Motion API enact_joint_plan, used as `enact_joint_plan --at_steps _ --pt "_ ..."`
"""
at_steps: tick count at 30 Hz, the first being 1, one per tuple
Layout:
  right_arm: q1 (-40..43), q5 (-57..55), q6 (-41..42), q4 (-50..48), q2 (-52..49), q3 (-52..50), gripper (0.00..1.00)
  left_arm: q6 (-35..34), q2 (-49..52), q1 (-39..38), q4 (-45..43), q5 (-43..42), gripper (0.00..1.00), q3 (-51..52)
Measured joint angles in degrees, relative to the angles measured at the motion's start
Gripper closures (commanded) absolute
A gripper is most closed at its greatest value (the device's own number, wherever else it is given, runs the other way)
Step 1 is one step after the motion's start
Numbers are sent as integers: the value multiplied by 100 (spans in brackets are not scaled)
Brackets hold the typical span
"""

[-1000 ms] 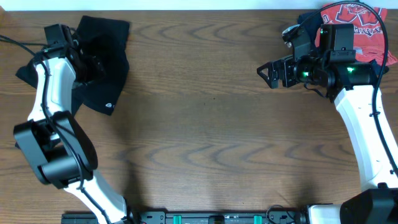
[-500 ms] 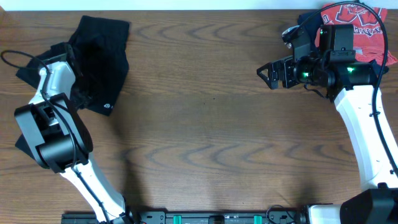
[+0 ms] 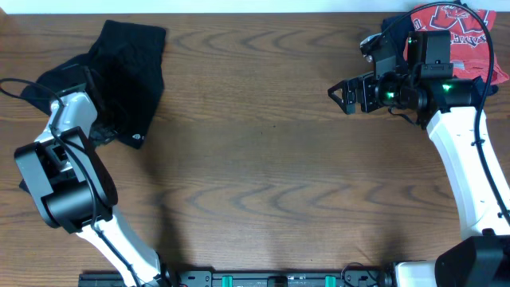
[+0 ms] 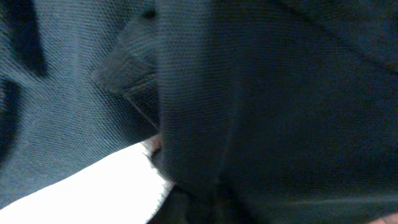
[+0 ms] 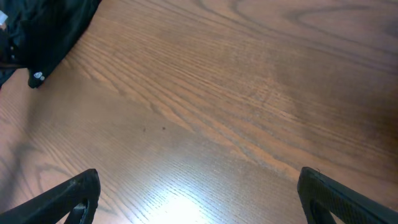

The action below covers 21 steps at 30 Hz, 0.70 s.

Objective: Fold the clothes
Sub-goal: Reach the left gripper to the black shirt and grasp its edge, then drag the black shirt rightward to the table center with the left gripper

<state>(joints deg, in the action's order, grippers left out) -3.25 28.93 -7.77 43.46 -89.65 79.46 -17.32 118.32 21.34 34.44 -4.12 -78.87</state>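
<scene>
I will next move my right gripper left in the overhead view and down onto the black shirt's edge by the white logo [image 3: 136, 138] [image 5: 38, 76], since its open fingers face bare wood.
The clothes [image 3: 127, 68], a black shirt, lie crumpled at the far left corner, with a small white logo [image 3: 139, 137] on the near edge. My left gripper [image 3: 97, 119] is buried in the middle of their near side, its fingers hidden by the fabric. Dark weave [image 4: 261, 93] fills the left wrist view and bunches at the bottom, where the jaws are shut on it. My right gripper [image 3: 339, 96] hovers far to the right, wide open [image 5: 199, 205] over bare wood. Its camera catches the black shirt in the top left corner.
A red T-shirt [image 3: 454, 32] with white lettering lies at the far right corner, behind my right arm. A dark navy garment [image 3: 390, 30] sits beside it. Brown wooden table [image 3: 263, 159] spans the space between the two arms.
My left gripper has closed and moved down and towards the near edge inside the black shirt. The fabric's left side has barely shifted. The right arm has barely moved.
</scene>
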Motion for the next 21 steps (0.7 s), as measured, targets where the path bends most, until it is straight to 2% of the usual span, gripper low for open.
enact_joint_plan --at_steps 7,16,21 --pt "0 2 0 -35 0 0 1 85 -24 -535 -306 -417 94 72" --pt "0 0 0 -39 0 0 1 55 70 -2555 -957 -1134 94 87" --pt "0 -175 70 -11 0 0 1 -382 203 -3751 -1672 -1401 94 79"
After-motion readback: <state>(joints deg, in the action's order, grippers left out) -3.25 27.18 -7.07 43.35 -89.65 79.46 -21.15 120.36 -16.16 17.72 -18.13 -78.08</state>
